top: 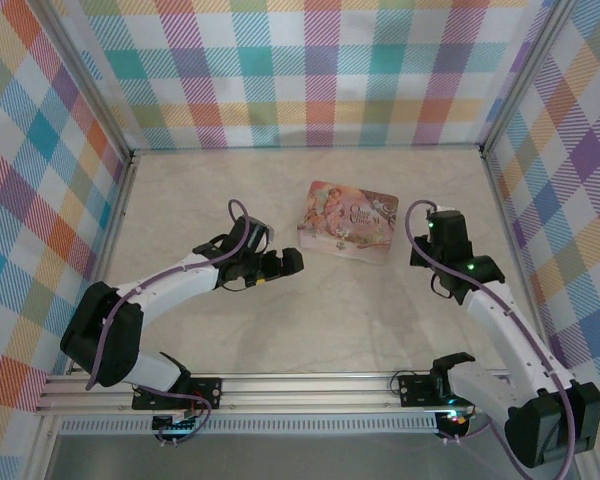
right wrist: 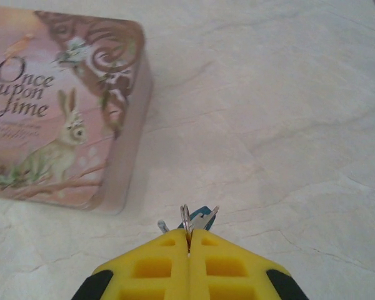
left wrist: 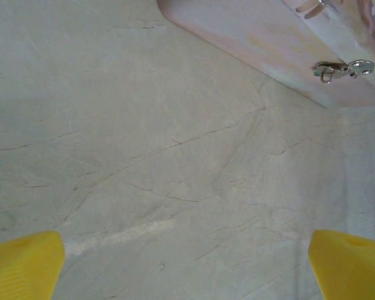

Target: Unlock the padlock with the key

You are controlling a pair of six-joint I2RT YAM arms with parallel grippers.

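Note:
I should move my right gripper away from the pink tin, down to the bare tabletop, to release the teal padlock with its keys.
My right gripper (right wrist: 189,234) is shut on a metal ring with the thin grey key (right wrist: 203,220) sticking out past the yellow fingertips. Close behind the key a small dark blue-teal body peeks out, apparently the padlock (right wrist: 202,211); most of it is hidden by the fingers. In the top view the right gripper (top: 435,228) hovers high just right of the pink tin. My left gripper (top: 280,264) is open left of the tin's near corner, its yellow pads (left wrist: 22,265) wide apart over bare table, nothing between them.
The pink illustrated tin (top: 348,220) lies flat mid-table between the arms. A small silver clasp (left wrist: 337,67) sits on its side wall. Plaid walls (top: 40,150) enclose the marbled table (top: 340,320) on three sides.

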